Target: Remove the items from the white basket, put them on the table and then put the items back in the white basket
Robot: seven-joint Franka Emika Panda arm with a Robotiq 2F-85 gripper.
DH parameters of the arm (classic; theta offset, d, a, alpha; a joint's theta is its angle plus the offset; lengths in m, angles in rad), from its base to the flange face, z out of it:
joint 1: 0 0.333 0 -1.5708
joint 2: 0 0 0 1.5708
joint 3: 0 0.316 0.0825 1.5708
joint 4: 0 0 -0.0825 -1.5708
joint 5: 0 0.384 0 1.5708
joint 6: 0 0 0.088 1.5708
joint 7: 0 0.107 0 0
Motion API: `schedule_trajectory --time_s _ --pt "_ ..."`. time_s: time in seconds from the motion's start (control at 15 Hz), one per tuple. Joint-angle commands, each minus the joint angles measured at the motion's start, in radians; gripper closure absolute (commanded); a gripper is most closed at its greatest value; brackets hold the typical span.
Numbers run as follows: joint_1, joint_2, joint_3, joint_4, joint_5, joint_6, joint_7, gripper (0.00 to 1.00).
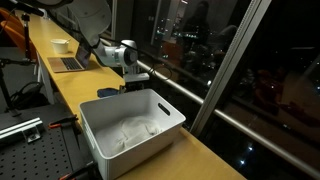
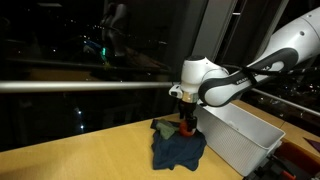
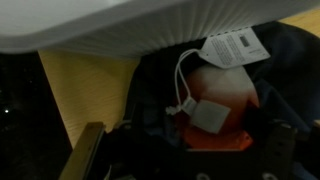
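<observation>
My gripper should next stay low over the dark blue cloth and close its fingers on the orange-red item (image 2: 186, 130) (image 3: 222, 105), because it lies between those spread fingers.
The white basket (image 1: 150, 105) stands on the wooden table and holds a white cloth (image 1: 135, 132); it also shows in an exterior view (image 2: 250, 140) and along the top of the wrist view (image 3: 170, 25). Beside it a dark blue cloth (image 2: 178, 150) lies in a heap on the table, also seen in an exterior view (image 1: 108, 93). An orange-red item (image 3: 225, 100) with white tags on a string lies on the dark cloth. My gripper (image 2: 187, 122) is low over this heap. In the wrist view its fingers (image 3: 185, 150) are spread wide on either side of the orange item, not closed on it.
A laptop (image 1: 70, 63) and a white bowl (image 1: 60, 45) sit further along the table. A dark window wall with a metal rail (image 2: 80, 86) runs along the table's far edge. A perforated metal board (image 1: 30, 150) lies next to the table.
</observation>
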Motion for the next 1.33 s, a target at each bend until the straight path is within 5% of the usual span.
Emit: schedule_trajectory --time_s 0.0,0.6,0.93,1.27 --pt "-0.014 0.044 -0.003 0.087 0.042 -0.039 -0.025 0.32" --pt "-0.065 0.002 0.0 0.09 0.136 -0.05 -0.02 0.98" --pt "-0.049 -0.079 0.011 0.024 0.143 -0.044 -0.007 0.99" --pt "-0.04 -0.307 0.031 -0.142 0.132 0.008 0.011 0.97"
